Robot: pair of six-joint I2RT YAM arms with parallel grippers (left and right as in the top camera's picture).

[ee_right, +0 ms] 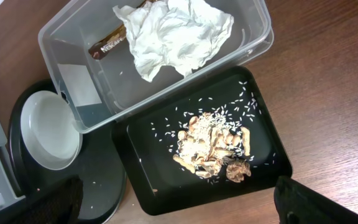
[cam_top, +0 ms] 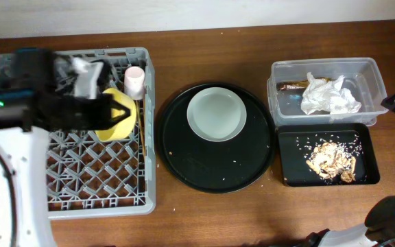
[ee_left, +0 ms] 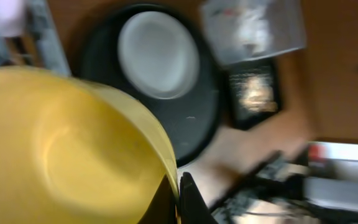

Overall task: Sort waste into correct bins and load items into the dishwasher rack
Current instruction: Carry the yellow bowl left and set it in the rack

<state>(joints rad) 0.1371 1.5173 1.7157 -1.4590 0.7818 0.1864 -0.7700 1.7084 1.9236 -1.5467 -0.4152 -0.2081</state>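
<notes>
My left gripper is holding the yellow bowl's rim above the rack wires short of the pink cup, so next it should go down and tilt to let go of the bowl's rim over them.
My left gripper point(cam_top: 115, 108) is over the grey dishwasher rack point(cam_top: 67, 199), shut on the rim of the yellow bowl point(cam_top: 118, 125). In the left wrist view the fingers point(ee_left: 188, 202) pinch the bowl's point(ee_left: 67, 155) edge. A pink cup point(cam_top: 134, 81) stands in the rack's far right corner. The pale bowl point(cam_top: 216, 114) lies on the round black tray point(cam_top: 214, 168). The clear tub point(cam_top: 369, 72) holds a white napkin point(cam_top: 329, 96) and a brown wrapper point(cam_top: 293, 86). The shallow black tray point(cam_top: 293, 147) holds food scraps point(cam_top: 331, 161). My right gripper point(ee_right: 185, 208) hangs open and empty, beside the clear tub's right end.
The round black tray point(ee_right: 101, 186) carries a few stray rice grains and sits between the rack and the bins. Bare wooden table point(cam_top: 204, 219) runs along the front. Part of the right arm point(cam_top: 393, 216) shows at the bottom right edge.
</notes>
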